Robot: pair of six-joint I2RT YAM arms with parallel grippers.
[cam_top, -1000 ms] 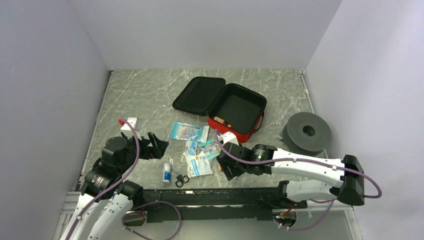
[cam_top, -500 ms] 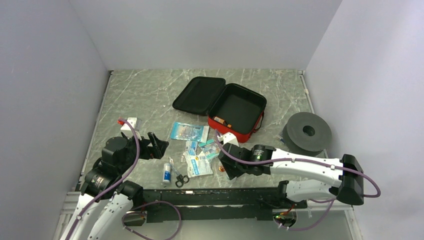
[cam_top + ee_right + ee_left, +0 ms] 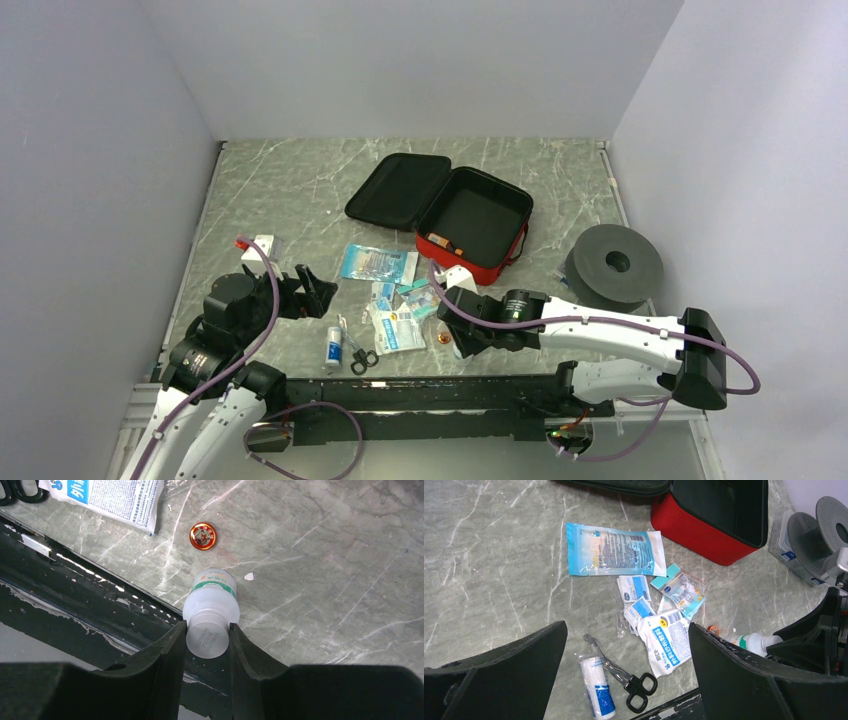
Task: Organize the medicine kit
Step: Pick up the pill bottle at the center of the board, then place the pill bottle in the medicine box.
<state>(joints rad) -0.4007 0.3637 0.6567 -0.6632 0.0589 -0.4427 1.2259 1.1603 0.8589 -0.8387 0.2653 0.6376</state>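
Observation:
The bottom of the kit beside the orange vial is bare, so my right gripper will next lift the white bottle, carry it outward into the open kit, lower it and let go there.
The red medicine kit (image 3: 487, 262) lies open at mid table, black lid (image 3: 398, 190) flat to its left; it also shows in the left wrist view (image 3: 704, 530). My right gripper (image 3: 207, 640) is shut on the cap of a white bottle (image 3: 211, 605) near the table's front edge; the gripper shows in the top view (image 3: 462, 342). A small red tin (image 3: 202, 535) lies just beyond the bottle. My left gripper (image 3: 318, 291) is open and empty, held above the table at the left. Loose packets (image 3: 611, 555), scissors (image 3: 626, 677) and a gauze roll (image 3: 595, 686) lie ahead of it.
A grey round disc (image 3: 614, 263) sits at the right, beside the kit. A small white box (image 3: 262, 246) sits on my left wrist. The black rail (image 3: 420, 392) runs along the table's near edge, right under my right gripper.
My right gripper has come down slightly and closed on the bottle's cap, uncovering the red tin. The left arm has not moved.

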